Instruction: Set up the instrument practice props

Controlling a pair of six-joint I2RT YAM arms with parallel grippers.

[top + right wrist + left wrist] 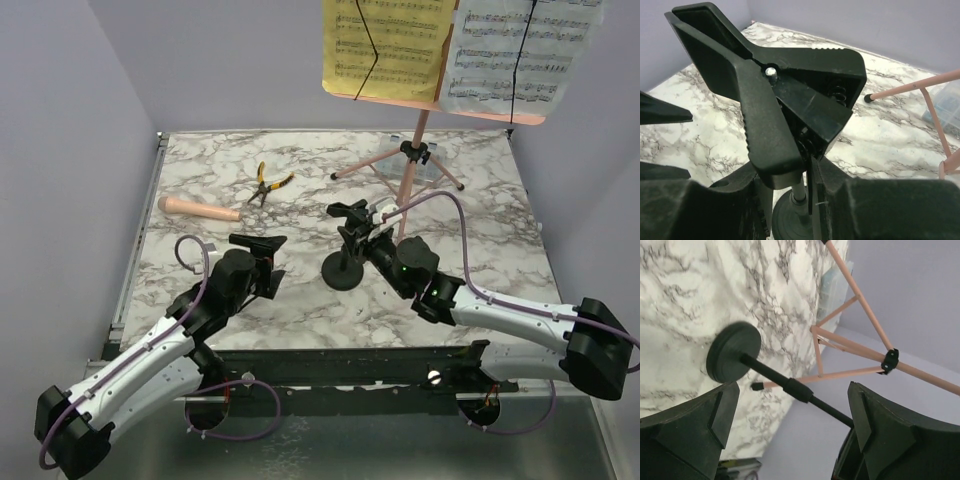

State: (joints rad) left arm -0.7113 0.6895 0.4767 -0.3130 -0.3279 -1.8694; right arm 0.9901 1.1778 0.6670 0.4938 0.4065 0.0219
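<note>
My left gripper will next swing across and outward and tip down onto the microphone's wider half (187,208), which is lying flat below it, to its left in the top view.
The pink tripod music stand (412,150) stands at the back right, with a yellow sheet (385,45) and a white sheet (520,55) on its desk. The short black mic stand (343,270) stands upright mid-table. My right gripper (368,243) is shut on its stem just under the clip (785,90), above the round base (790,220). The pink-beige microphone (198,208) lies on the table at the left. My left gripper (262,245) is open and empty, left of the mic stand; its wrist view shows the base (734,351) and the music stand's legs (860,352).
Yellow-handled pliers (268,184) lie at the back middle. A clear plastic box (430,172) sits behind the music stand's legs. Purple walls close in the marble table (480,230) on the left, back and right.
</note>
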